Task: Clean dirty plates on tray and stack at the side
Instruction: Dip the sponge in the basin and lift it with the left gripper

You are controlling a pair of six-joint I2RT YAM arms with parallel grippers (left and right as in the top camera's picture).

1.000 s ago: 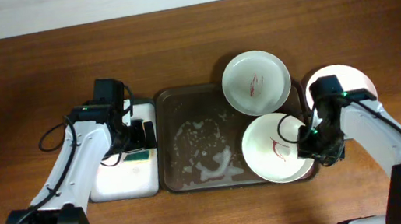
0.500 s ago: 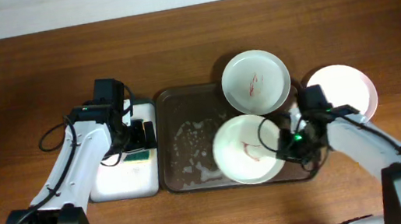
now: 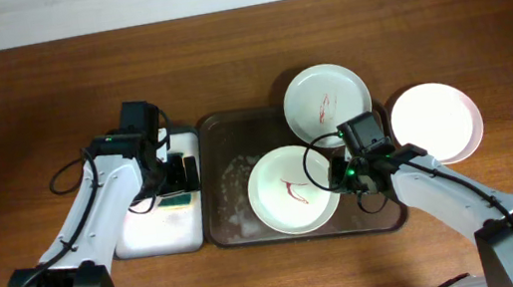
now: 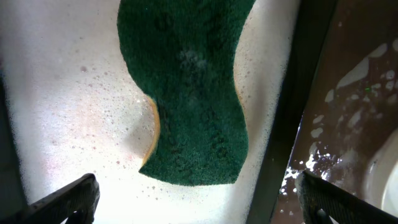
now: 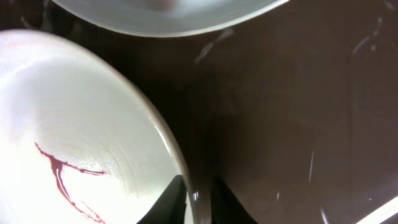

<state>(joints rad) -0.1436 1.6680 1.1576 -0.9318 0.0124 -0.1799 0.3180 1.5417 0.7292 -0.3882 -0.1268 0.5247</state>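
Note:
My left gripper should go down with its open fingers on both sides of the narrow middle of the green sponge (image 4: 186, 87) and close there, because the sponge is below it.
A white plate with red marks (image 3: 291, 190) lies over the middle of the dark brown tray (image 3: 216, 139); my right gripper (image 3: 341, 174) is shut on its right rim, seen close in the right wrist view (image 5: 74, 137) with the fingers (image 5: 198, 202) pinching the edge. A second marked plate (image 3: 328, 104) rests on the tray's back right corner; its rim shows in the right wrist view (image 5: 168, 15). A clean plate (image 3: 436, 120) lies on the table at the right. My left gripper (image 3: 172, 174) is open above a green sponge (image 4: 186, 87).
The sponge lies in a smaller white-lined, foamy tray (image 3: 153, 228) left of the brown tray; its dark rim (image 4: 292, 118) shows in the left wrist view. Foam patches (image 3: 234, 182) lie on the brown tray's left half. Wooden table all round.
My right gripper has dragged the marked plate leftward from the tray's front right corner to its middle. The left arm has not moved.

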